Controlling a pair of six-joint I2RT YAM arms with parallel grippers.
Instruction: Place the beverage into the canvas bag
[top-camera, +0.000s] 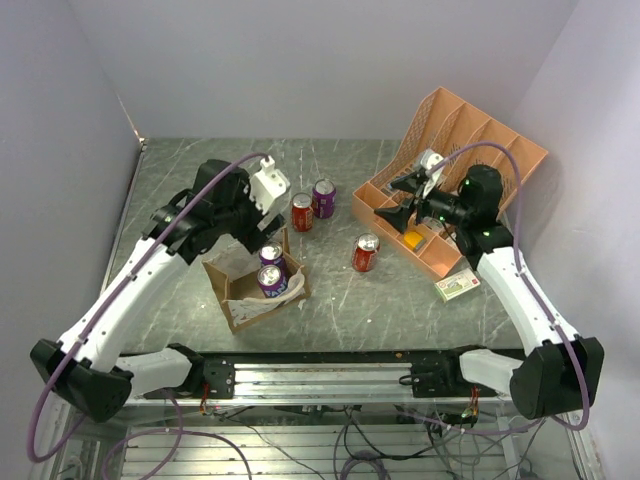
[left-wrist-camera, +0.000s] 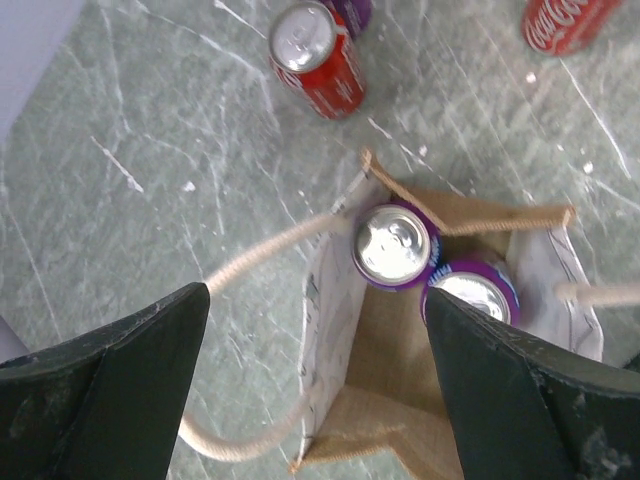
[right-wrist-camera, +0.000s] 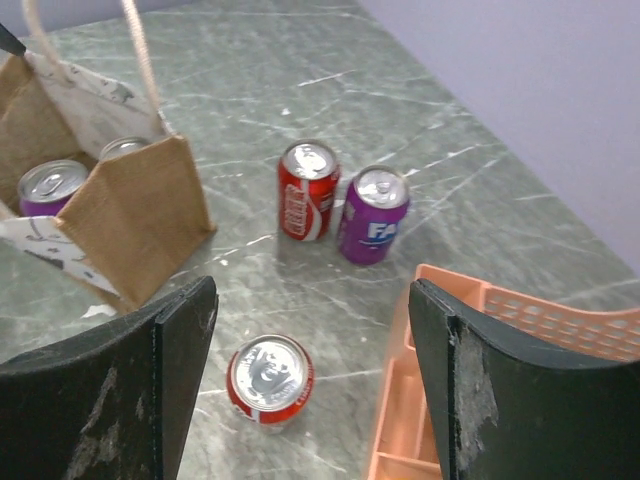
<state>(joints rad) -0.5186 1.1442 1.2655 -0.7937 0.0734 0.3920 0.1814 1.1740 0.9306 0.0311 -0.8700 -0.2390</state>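
I should move my left gripper outward from the bag (top-camera: 240, 295) and down over the red can beside the purple one, since the red one is nearer the bag.
The brown canvas bag (top-camera: 240, 295) stands open at the table's front left, its white patterned panel (left-wrist-camera: 325, 330) and cream rope handle (left-wrist-camera: 250, 262) showing. Two purple cans (left-wrist-camera: 393, 245) (left-wrist-camera: 478, 290) stand upright inside it. My left gripper (left-wrist-camera: 315, 295) hovers over the bag, open and holding nothing. On the table behind the bag stand a red can (top-camera: 302, 212) and a purple can (top-camera: 324, 198) side by side. Another red can (top-camera: 366, 252) stands alone, to their right and nearer the front. My right gripper (right-wrist-camera: 312, 290) is open and empty, above and to the right of that lone red can (right-wrist-camera: 270, 380).
An orange plastic file organizer (top-camera: 455, 165) lies at the back right, its edge right under my right gripper (top-camera: 398, 202). A small green and white box (top-camera: 457, 286) lies in front of it. Walls close off the left, back and right sides.
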